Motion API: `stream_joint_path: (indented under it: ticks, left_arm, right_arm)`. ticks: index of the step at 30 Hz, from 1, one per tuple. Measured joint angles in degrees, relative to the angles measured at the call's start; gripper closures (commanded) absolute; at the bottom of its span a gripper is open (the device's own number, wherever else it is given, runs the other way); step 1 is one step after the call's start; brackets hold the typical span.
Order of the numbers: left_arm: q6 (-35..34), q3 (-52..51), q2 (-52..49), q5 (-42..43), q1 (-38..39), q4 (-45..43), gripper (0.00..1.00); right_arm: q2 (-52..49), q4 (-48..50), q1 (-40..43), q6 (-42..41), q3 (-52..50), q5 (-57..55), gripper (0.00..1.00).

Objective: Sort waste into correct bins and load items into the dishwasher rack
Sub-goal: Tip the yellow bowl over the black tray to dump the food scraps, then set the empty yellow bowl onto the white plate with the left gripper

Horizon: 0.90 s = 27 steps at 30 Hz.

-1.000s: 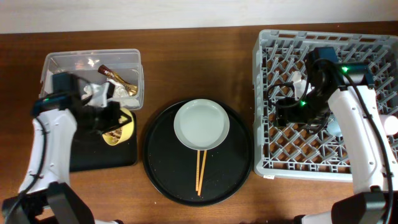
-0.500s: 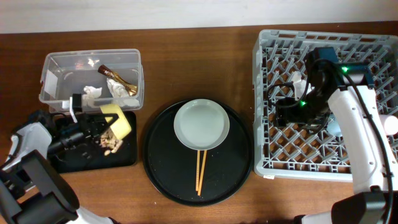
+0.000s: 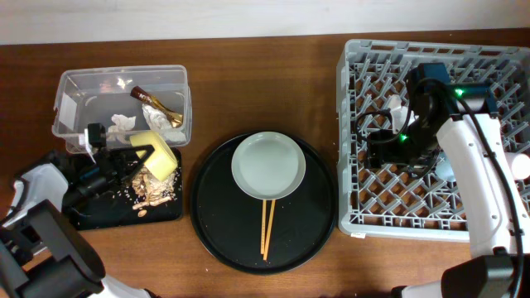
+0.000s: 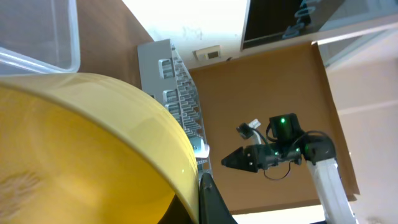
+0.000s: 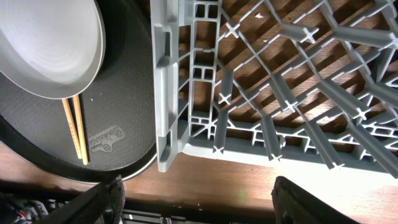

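Observation:
My left gripper should swing to the right in the overhead view next, turn the bowl [image 3: 161, 157] upright and lower it onto the grey-green plate [image 3: 268, 165], which is empty.
My left gripper [image 3: 139, 155] is shut on the rim of the small yellow bowl [image 3: 161, 157] and holds it tilted on its side over the shallow black tray [image 3: 108, 211]. Tan food scraps [image 3: 155, 190] lie on that tray below the bowl. In the left wrist view the bowl [image 4: 93, 143] fills the lower left of the frame, with one finger [image 4: 205, 199] against its rim. The clear tub [image 3: 74, 83] holds white tissues [image 3: 124, 122] and a gold-brown wrapper [image 3: 161, 108]. My right gripper [image 3: 377, 149] is open and empty over the dishwasher rack [image 3: 348, 223].
The round black tray [image 3: 215, 232] holds the grey-green plate [image 3: 267, 164] and the chopsticks [image 3: 267, 229]; both also show in the right wrist view, plate [image 5: 50, 50] and chopsticks [image 5: 74, 127]. A pale cup [image 3: 522, 165] sits at the rack's right edge.
My left arm has swung down and left from the tub to the black tray. The yellow bowl has tipped and food scraps have spilled onto the tray. The right arm has not moved.

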<state>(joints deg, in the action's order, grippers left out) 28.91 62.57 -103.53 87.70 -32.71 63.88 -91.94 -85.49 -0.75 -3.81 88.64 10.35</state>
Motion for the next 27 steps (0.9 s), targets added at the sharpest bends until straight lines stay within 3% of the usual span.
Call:
stream_joint_path:
  ticks: [2,5,16,19,24,27]
  left_arm:
    - [-0.22,-0.07,0.00,0.42,-1.25,2.84,1.00]
    - [-0.07,-0.20,-0.11,-1.77,-1.75,-1.81,1.00]
    - [1.55,-0.07,0.02,-4.52,-1.57,4.37,1.00]
    - [1.46,3.08,1.44,-9.09,2.89,4.68,1.00]
    - [-0.70,11.87,5.73,-18.45,18.14,2.49,1.00]
    - [-5.33,12.70,5.84,-27.96,30.53,-5.40,1.00]
  right_arm:
    - [0.00,0.00,0.00,0.02,0.00,0.00,0.23]
    - [0.00,-0.02,0.00,-0.02,0.00,0.00,0.23]
    - [0.00,-0.68,0.00,-0.02,-0.04,0.00,0.23]
    - [0.00,-0.70,0.00,0.02,-0.04,0.00,0.22]
    - [0.00,-0.68,0.00,0.00,-0.04,0.00,0.22]
    - [0.00,-0.83,0.00,-0.02,-0.07,0.00,0.22]
